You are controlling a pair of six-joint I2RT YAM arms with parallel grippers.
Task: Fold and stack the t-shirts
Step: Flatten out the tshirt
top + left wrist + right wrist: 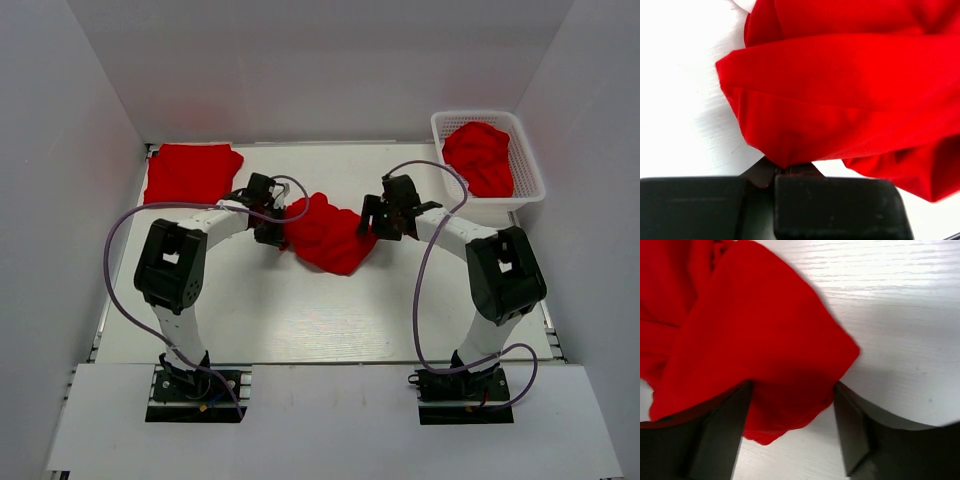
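My left gripper is pinching the fold of the t-shirt, which lies crumpled in a heap. It should next lift the fold up, move it outward and down to the table's back edge, and then let it go.
A crumpled red t-shirt (328, 236) lies in a heap mid-table between both arms. My left gripper (272, 226) is at its left edge, and in the left wrist view the left gripper (781, 170) is shut on a pinched fold of the t-shirt (840, 90). At the heap's right edge is my right gripper (375, 222). Seen from the right wrist, this gripper (792, 407) stands open, with a corner of the t-shirt (750, 340) lying between its fingers (720, 430). A second red t-shirt (192, 172) lies folded flat at the back left.
A white mesh basket (529, 160) stands at the back right with another crumpled red t-shirt (480, 156) inside. White walls close in the table (300, 320) on three sides. Purple cables loop beside each arm.
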